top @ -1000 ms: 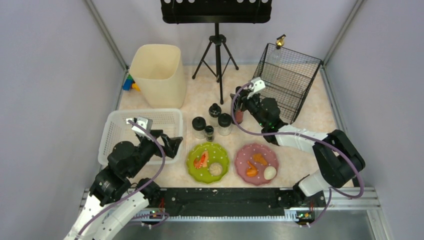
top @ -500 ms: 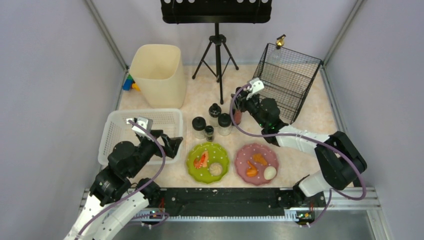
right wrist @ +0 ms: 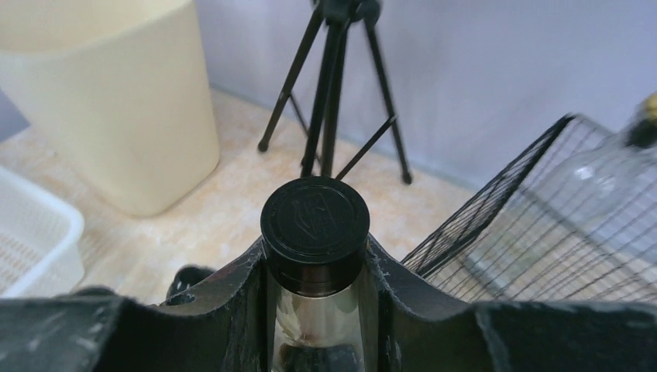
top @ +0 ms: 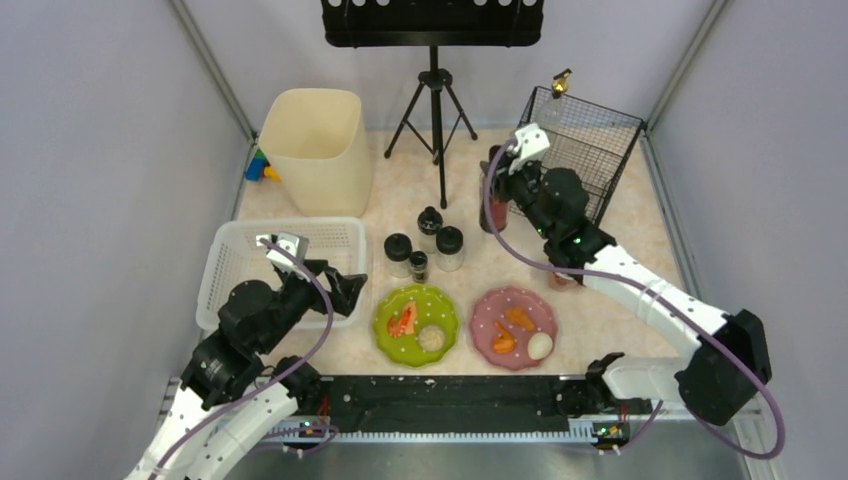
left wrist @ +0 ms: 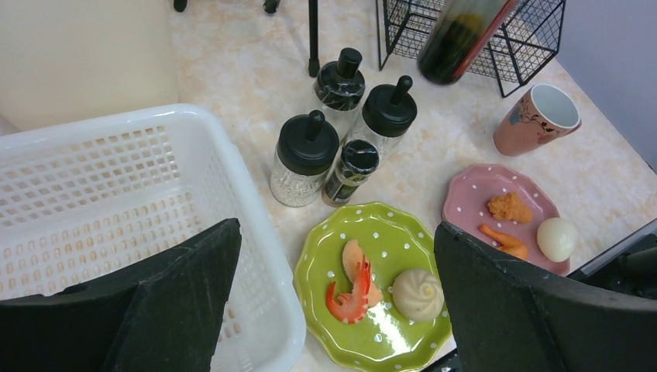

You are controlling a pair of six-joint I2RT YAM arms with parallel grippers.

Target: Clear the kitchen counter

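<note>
My right gripper is going to lift to the right in the top view next, then go down and let go inside the rack [top: 592, 158] beside the glass bottle, because that space is empty.
The kitchen counter [top: 400, 190] is pale, marbled beige. My right gripper [top: 494, 180] is shut on a dark sauce bottle [top: 491, 212] with a black cap [right wrist: 315, 221]. It holds the bottle upright above the counter, just left of the black wire rack [top: 590, 150]. In the left wrist view the bottle [left wrist: 463, 35] hangs in front of the rack [left wrist: 534, 39]. My left gripper [top: 345, 293] is open and holds nothing, hovering over the white basket's rim [left wrist: 267, 256] and the green plate [left wrist: 372, 287].
Several black-capped shakers [top: 430, 245] stand mid-counter. Green plate [top: 416, 325] and pink plate [top: 513, 327] carry food. A pink cup [left wrist: 536, 118] sits right of them. White basket [top: 228, 262] stands at the left; beige bin [top: 312, 150] and a tripod [top: 435, 110] stand behind.
My right gripper closed on the sauce bottle and lifted it up and back toward the wire rack, its arm stretching out. The left arm has not moved.
</note>
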